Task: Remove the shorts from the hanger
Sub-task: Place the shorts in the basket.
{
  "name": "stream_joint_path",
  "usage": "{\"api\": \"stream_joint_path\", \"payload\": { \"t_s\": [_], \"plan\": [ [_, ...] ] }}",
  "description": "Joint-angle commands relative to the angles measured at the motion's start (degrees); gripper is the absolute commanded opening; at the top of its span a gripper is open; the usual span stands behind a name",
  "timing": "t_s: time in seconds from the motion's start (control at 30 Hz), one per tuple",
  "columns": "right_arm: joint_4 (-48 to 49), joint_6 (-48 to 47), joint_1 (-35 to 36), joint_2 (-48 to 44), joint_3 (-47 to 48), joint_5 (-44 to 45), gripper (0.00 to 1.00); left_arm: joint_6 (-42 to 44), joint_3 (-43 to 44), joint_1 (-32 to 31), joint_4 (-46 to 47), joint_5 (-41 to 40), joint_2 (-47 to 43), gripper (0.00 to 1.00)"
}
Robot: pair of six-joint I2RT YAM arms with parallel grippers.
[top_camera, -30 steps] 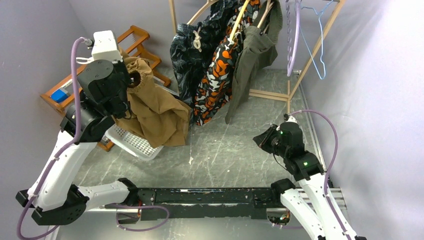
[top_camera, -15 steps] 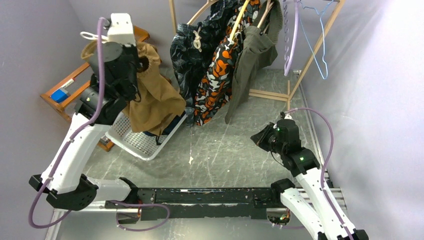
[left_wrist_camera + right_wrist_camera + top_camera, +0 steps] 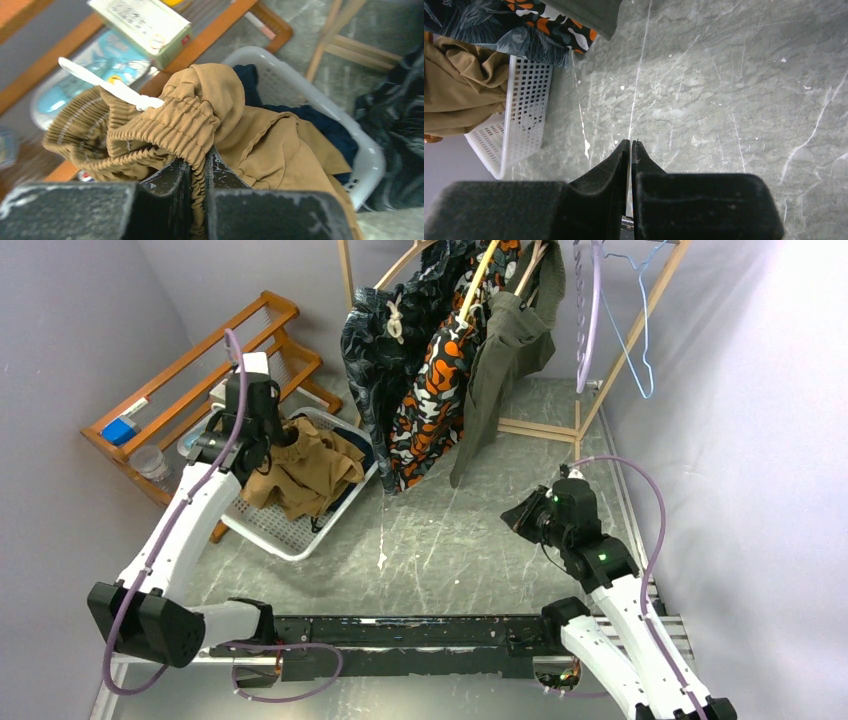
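My left gripper holds the tan shorts' waistband, which still sticks out toward the shelf. Next it needs to go down to the right in the top view and let go of the waistband onto the basket's tan folds.
My left gripper (image 3: pixel 199 160) is shut on the elastic waistband of the tan shorts (image 3: pixel 280 145). These lie crumpled in the white basket (image 3: pixel 270 532), on top of a navy pair (image 3: pixel 325 127). Seen from above, the left gripper (image 3: pixel 262 430) sits low over the basket's far left corner. Three shorts hang on hangers on the rack: leaf-print (image 3: pixel 380 350), camouflage (image 3: pixel 435 390) and olive-grey (image 3: pixel 505 350). My right gripper (image 3: pixel 520 515) hovers over the bare floor at the right. In the right wrist view it (image 3: pixel 630 145) is shut with nothing in it.
A wooden shelf (image 3: pixel 180 370) stands against the left wall behind the basket, with a box (image 3: pixel 142 27) on it. The wooden rack frame (image 3: pixel 540 428) stands at the back. A lilac hanger (image 3: pixel 592 310) and a blue hanger (image 3: pixel 640 335) hang bare on its right end.
My left arm has swung down from high up and carried the tan shorts into the basket, where they now lie bunched. The right arm has barely moved.
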Motion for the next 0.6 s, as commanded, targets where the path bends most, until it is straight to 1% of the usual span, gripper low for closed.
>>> {"api": "stream_joint_path", "payload": {
  "t_s": [0.0,0.1,0.23,0.3,0.4,0.47,0.57],
  "plan": [
    [0.89,-0.70,0.33,0.71,-0.28,-0.04,0.09,-3.96,1.12,2.72,4.44,19.48,1.32,0.07],
    [0.61,-0.56,0.42,0.66,-0.14,-0.18,0.09,-4.10,0.06,2.68,6.66,27.15,3.81,0.07],
    [0.02,-0.44,0.35,-0.56,-0.38,0.35,0.09,-4.66,-1.66,2.68,6.11,32.06,7.55,0.07],
    [-0.30,-0.51,0.36,-1.20,-0.48,0.77,0.09,-6.03,-4.75,2.63,6.12,31.50,8.67,0.07],
    [-0.45,-0.36,0.35,-1.84,-0.81,1.22,0.09,-7.88,-11.31,2.68,8.86,29.20,11.82,0.07],
    [0.06,-0.26,0.36,-1.92,-1.17,0.86,0.09,-8.68,-13.38,2.68,8.76,29.11,16.01,0.07],
    [0.26,-0.26,0.35,-1.19,-1.29,0.10,0.09,-11.13,-14.43,2.68,8.74,28.95,24.13,0.10]
  ]
}}
